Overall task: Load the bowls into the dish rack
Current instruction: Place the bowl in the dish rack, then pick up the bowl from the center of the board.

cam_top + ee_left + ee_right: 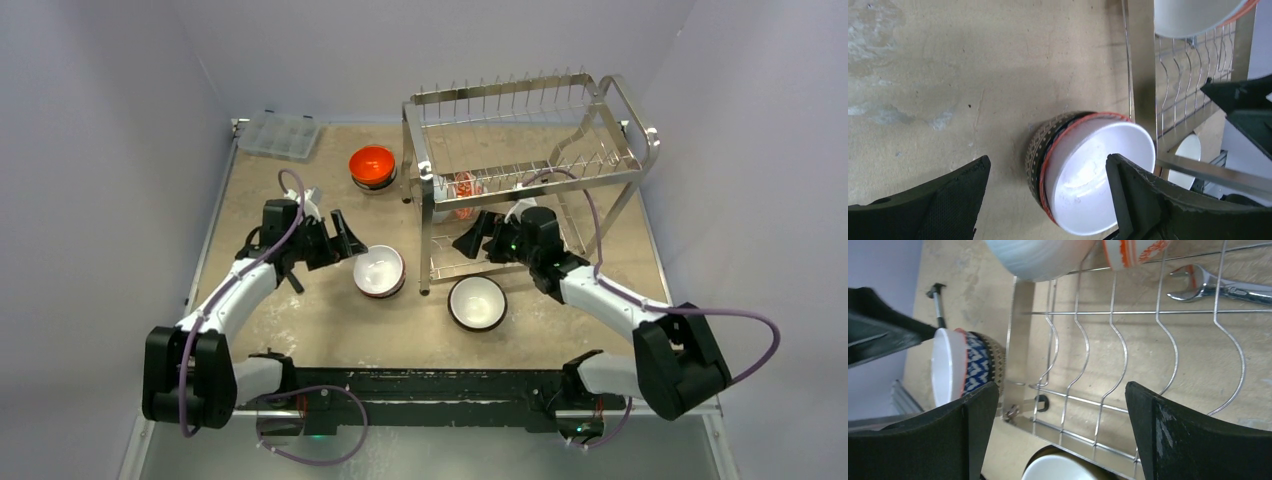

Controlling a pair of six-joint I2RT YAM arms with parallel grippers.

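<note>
My left gripper comes next to straddle the orange-red bowl's near rim outward from the nested bowls, as bare tabletop beside that rim leaves a finger room.
Three nested bowls stand on the table left of the dish rack; the innermost one is all white, the next one has a red rim. My left gripper is open and straddles that stack's left rim, one finger over the white inside, the other outside, neither touching. A white-inside dark bowl sits in front of the rack. An orange-red bowl stands at the back. A red-and-white patterned bowl rests in the rack's lower tier. My right gripper hangs open and empty at the lower tier's front wires.
A clear plastic compartment box lies at the back left corner. A metal wrench lies on the table under the rack. The rack's front leg stands close to the right of the nested bowls. Grey walls enclose three sides.
</note>
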